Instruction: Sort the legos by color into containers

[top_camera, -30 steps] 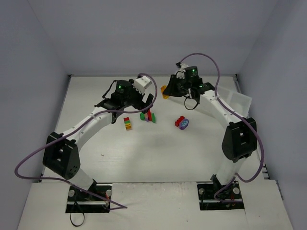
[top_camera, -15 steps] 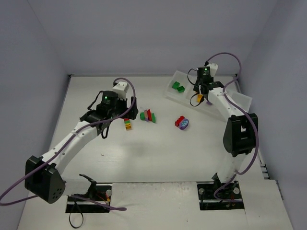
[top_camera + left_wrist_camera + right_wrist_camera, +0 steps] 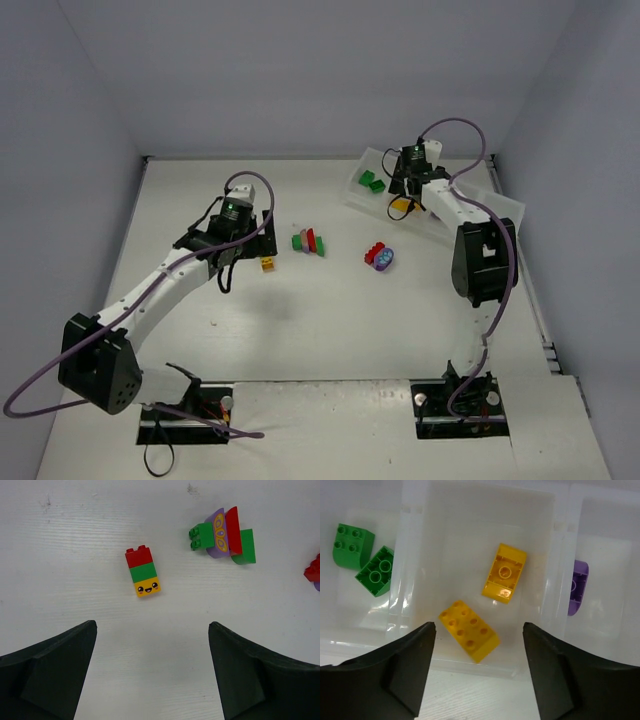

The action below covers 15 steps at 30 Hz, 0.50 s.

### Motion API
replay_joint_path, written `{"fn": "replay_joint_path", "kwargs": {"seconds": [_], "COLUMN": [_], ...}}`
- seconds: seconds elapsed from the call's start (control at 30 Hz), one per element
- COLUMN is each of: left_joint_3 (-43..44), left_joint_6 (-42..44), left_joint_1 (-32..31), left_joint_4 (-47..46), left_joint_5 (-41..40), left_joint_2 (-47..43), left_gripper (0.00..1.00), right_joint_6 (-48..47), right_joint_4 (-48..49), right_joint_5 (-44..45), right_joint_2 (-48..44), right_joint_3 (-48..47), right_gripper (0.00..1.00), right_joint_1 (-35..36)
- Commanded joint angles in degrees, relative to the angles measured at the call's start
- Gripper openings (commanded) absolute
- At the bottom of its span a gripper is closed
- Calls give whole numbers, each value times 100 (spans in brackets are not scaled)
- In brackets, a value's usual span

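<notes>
I should lower my left gripper onto the yellow end of the red-green-yellow stack (image 3: 267,264) (image 3: 143,571), with one finger on each side of it, since the bare table on both sides leaves my fingers room.
My right gripper (image 3: 478,625) hangs open over the second compartment of the translucent tray (image 3: 412,540), holding nothing. Two yellow bricks (image 3: 469,630) (image 3: 504,573) lie loose in that compartment. Two green bricks (image 3: 376,571) sit in the compartment to its left and a purple piece (image 3: 577,587) in the one to its right. My left gripper (image 3: 152,625) is open above the table, just short of a red-green-yellow stack (image 3: 143,571). A green, purple and red cluster (image 3: 225,536) lies beyond it. A red brick (image 3: 373,251) touches a rounded purple piece (image 3: 385,259).
The tray (image 3: 500,205) runs slantwise along the back right of the table, near the right wall. The right arm (image 3: 480,260) reaches over to it from the near right. The loose bricks lie in a band across the middle of the white table.
My right gripper has opened and the yellow brick it held now lies in the tray. The left arm has shifted left, bringing its open gripper just short of the stacked brick.
</notes>
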State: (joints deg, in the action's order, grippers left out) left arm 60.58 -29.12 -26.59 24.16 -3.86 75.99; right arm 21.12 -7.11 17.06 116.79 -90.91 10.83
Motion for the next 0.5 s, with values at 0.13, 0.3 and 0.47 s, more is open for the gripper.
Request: {"fn": "replay_joint_path", "kwargs": {"seconds": [0.13, 0.3, 0.47], "left_joint_3": [586, 1008, 1351], "left_joint_6": [-488, -498, -436], "left_joint_1": [31, 22, 31], "left_joint_4": [254, 492, 651], "left_joint_5": [-528, -598, -660], "left_joint_2": [557, 1355, 1989], "left_gripper": [86, 86, 83], "right_joint_6": [-21, -82, -82], "right_joint_4": [237, 421, 439], "right_joint_5": [-255, -589, -923], "right_joint_2": [-867, -1852, -2642], "right_joint_3": [-138, 398, 934], "right_gripper": [73, 75, 73], "right_joint_1": [-37, -28, -37]}}
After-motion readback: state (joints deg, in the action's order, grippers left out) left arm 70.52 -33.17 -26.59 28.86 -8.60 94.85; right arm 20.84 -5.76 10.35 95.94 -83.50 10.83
